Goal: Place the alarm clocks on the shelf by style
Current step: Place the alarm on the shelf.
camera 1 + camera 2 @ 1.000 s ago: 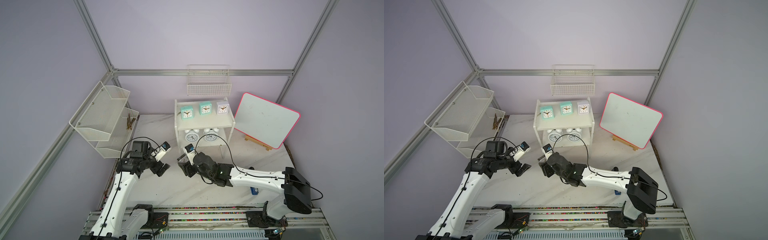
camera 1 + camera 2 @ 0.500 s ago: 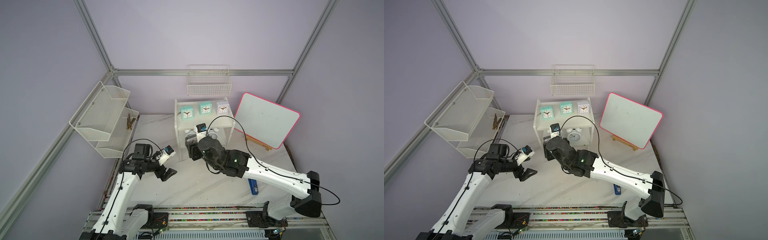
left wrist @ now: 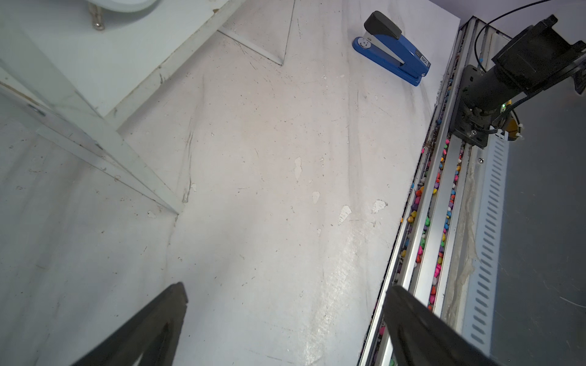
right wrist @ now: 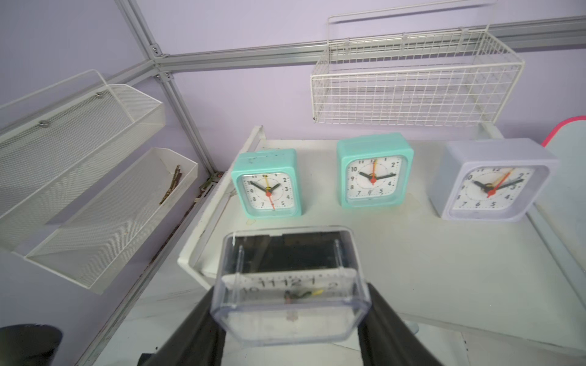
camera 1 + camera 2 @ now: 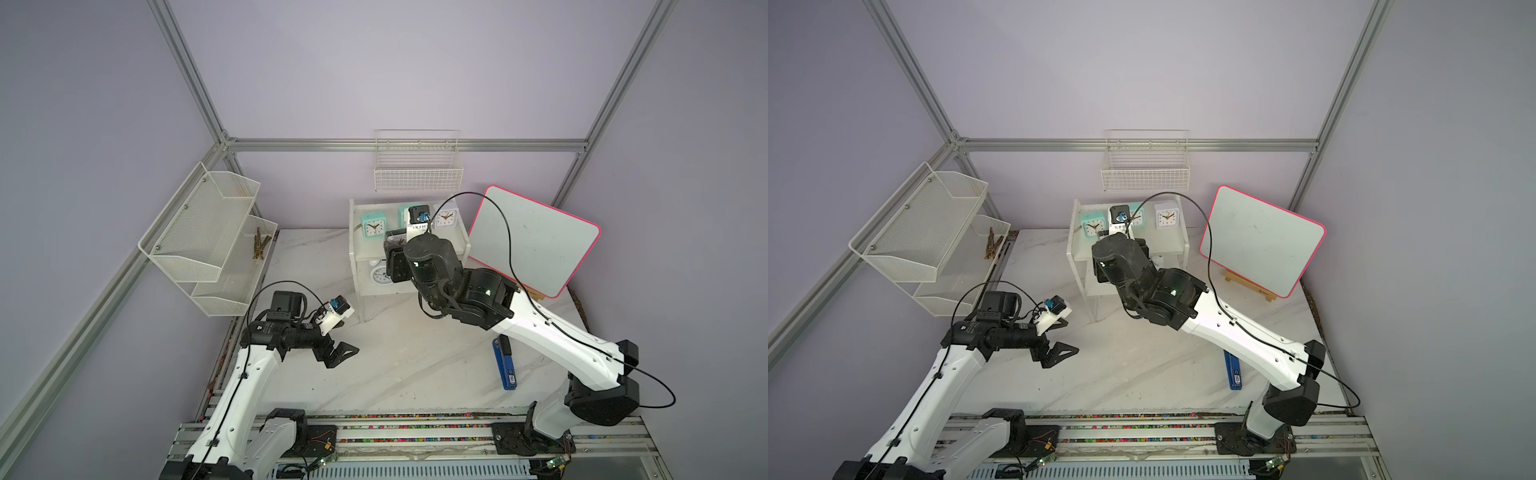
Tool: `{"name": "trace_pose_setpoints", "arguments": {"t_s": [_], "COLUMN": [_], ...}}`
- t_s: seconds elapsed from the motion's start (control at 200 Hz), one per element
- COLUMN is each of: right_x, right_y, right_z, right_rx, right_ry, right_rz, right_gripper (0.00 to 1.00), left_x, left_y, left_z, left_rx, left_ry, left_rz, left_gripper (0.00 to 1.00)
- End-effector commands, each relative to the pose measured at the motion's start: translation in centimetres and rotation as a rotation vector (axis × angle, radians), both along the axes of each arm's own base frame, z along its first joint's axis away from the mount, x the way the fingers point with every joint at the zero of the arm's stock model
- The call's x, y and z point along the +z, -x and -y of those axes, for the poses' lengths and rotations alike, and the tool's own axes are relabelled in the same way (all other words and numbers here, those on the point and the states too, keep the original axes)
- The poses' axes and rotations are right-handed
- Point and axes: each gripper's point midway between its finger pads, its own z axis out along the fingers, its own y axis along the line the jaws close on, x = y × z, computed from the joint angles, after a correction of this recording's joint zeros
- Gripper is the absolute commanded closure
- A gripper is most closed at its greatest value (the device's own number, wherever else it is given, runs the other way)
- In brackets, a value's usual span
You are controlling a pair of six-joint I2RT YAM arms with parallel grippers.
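The robot's right gripper will next carry its clock outward and onto the bare board before the mint clock nearest the lilac-white one and release it there, since square clocks stand there.
My right gripper (image 4: 290, 298) is shut on the clear-and-black square alarm clock (image 4: 290, 282), holding it just above the front left of the shelf's top board (image 4: 412, 253). Behind it on that board stand two mint clocks (image 4: 268, 183) (image 4: 374, 171) and a lilac-white one (image 4: 493, 180). In a top view a round white twin-bell clock (image 5: 380, 274) shows on the lower tier of the shelf (image 5: 361, 253); the arm hides the rest of that tier. My left gripper (image 5: 343, 338) hangs open and empty over the bare table, left of the shelf.
A white mesh rack (image 5: 208, 241) hangs on the left wall. A wire-grid basket (image 5: 417, 170) hangs above the shelf. A pink-edged whiteboard (image 5: 536, 241) leans at the right. A blue stapler (image 5: 505, 365) lies under my right arm.
My right arm has carried the clear clock from low over the table up and back to the shelf's top tier. The left gripper has drifted slightly to the front and right, still open.
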Motion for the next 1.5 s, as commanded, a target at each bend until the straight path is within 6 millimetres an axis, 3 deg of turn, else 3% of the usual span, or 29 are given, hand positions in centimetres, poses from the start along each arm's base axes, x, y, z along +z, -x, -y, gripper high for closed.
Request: {"name": "trace_pose_setpoints", "arguments": {"t_s": [0.0,0.325,0.83,1.145,1.18,1.495], "right_x": [-0.4,-1.7,-2.8,-3.4,-3.5,-2.5], "right_y": [-1.5,-4.4,-5.6,-5.8,-5.8,-5.1], "right_z": [1.3,3.0,3.5,3.4,3.4,3.9], "right_rx": [-0.022,-0.086,-0.113,-0.116,-0.115,-0.104], "right_ry": [0.03,0.077,0.101,0.11,0.111,0.094], "right_rz": [-0.018,-0.03,-0.043,-0.05,-0.052,-0.045], "right_gripper": [0.52,0.5,0.45,0.36,0.29,0.18], "left_x": [0.8,0.2,-0.1,-0.3,-0.3,-0.3], "left_y": [0.2,0.4,0.3,0.2,0.2,0.1], "left_z": [0.6,0.7,0.5,0.3,0.3,0.2], "left_rx": [-0.04,-0.037,-0.029,-0.021,-0.023,-0.017], "left_ry": [0.032,0.034,0.022,0.008,0.007,0.001], "left_rz": [0.039,0.026,0.027,0.028,0.029,0.037], "left_gripper": [0.0,0.0,0.0,0.0,0.0,0.0]}}
